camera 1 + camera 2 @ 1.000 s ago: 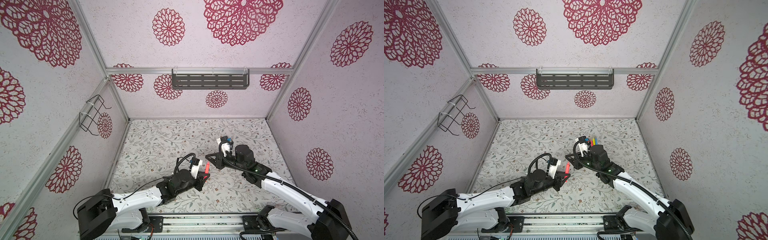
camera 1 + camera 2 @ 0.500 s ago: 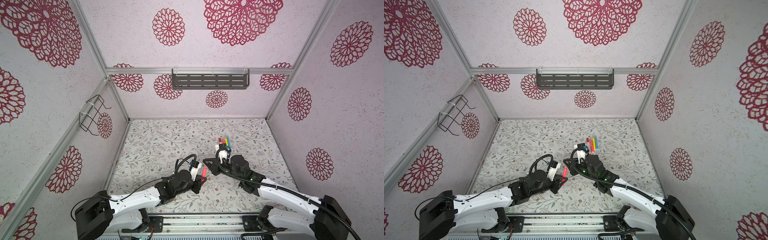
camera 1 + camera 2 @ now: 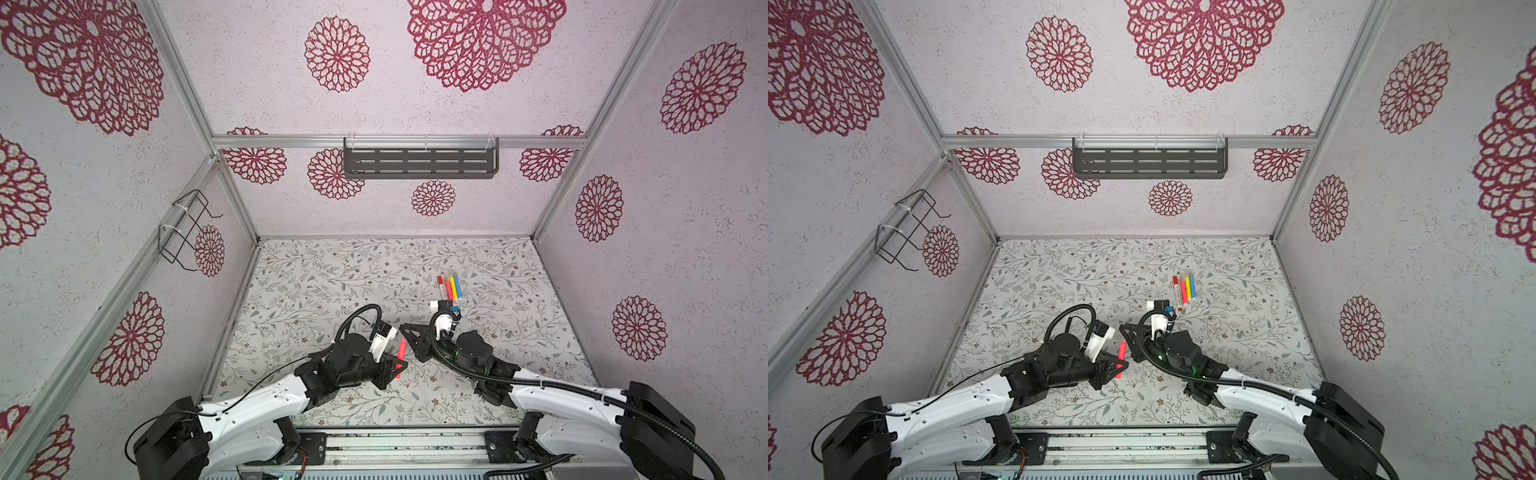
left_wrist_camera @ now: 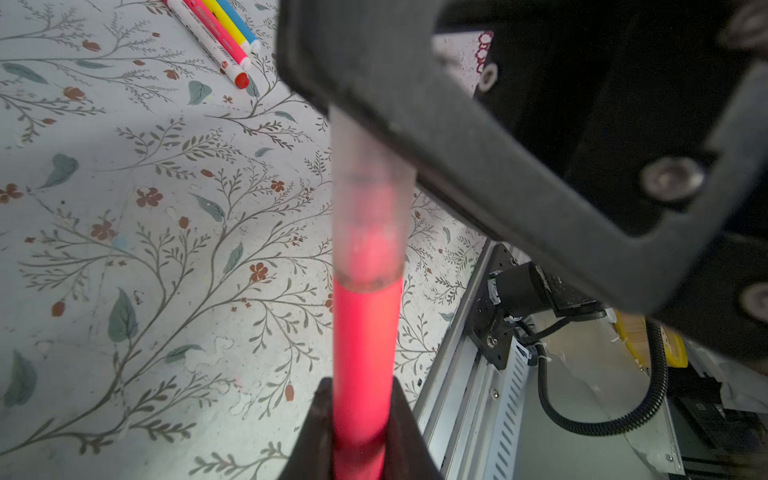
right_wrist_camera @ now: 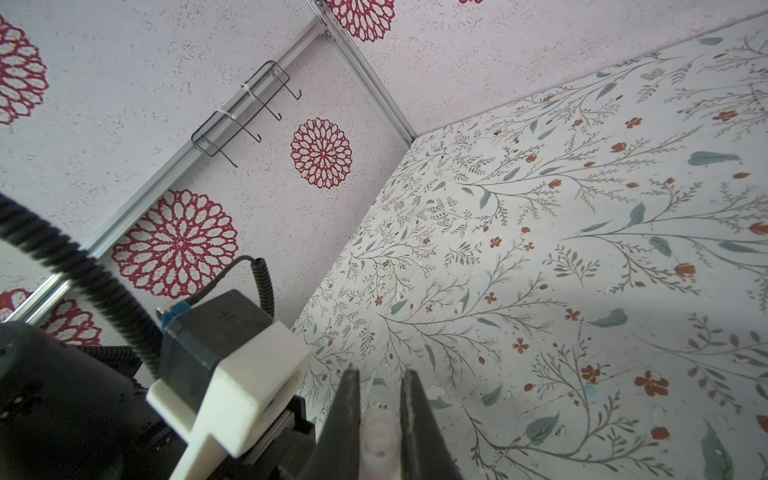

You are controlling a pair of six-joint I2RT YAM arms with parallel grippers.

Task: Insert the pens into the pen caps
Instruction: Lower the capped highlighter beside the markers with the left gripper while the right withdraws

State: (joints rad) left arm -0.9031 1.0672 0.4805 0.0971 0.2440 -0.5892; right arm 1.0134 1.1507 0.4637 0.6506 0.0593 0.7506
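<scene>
Next, my left gripper carries the bright pink pen (image 3: 401, 350) outward and down, releasing it on the tabletop (image 3: 433, 293) beside the red-ended white pen, as others lie there.
My left gripper (image 3: 397, 369) (image 3: 1119, 369) is shut on a bright pink pen (image 3: 401, 350) (image 3: 1122, 350), which it holds upright above the near middle of the table. In the left wrist view the pen (image 4: 361, 353) rises from between the jaws of the left gripper (image 4: 361, 401). A pale translucent pen cap (image 4: 370, 216) sits over its upper end. My right gripper (image 3: 406, 331) (image 5: 380, 409) is shut on that cap (image 5: 379, 434) and meets the pen from the right. Several more pens (image 3: 449, 287) (image 3: 1185, 289) (image 4: 222, 35) lie side by side behind the grippers.
A dark slotted shelf (image 3: 419, 163) hangs on the back wall and a wire rack (image 3: 185, 228) on the left wall. The metal base rail (image 3: 399, 442) runs along the table's near edge. The two grippers stand close together.
My right gripper has swung left and nearer with the cap, staying at the tip of the pink pen as the pen moved along. This uncovered the pens on the table. The left gripper moved left and nearer too.
</scene>
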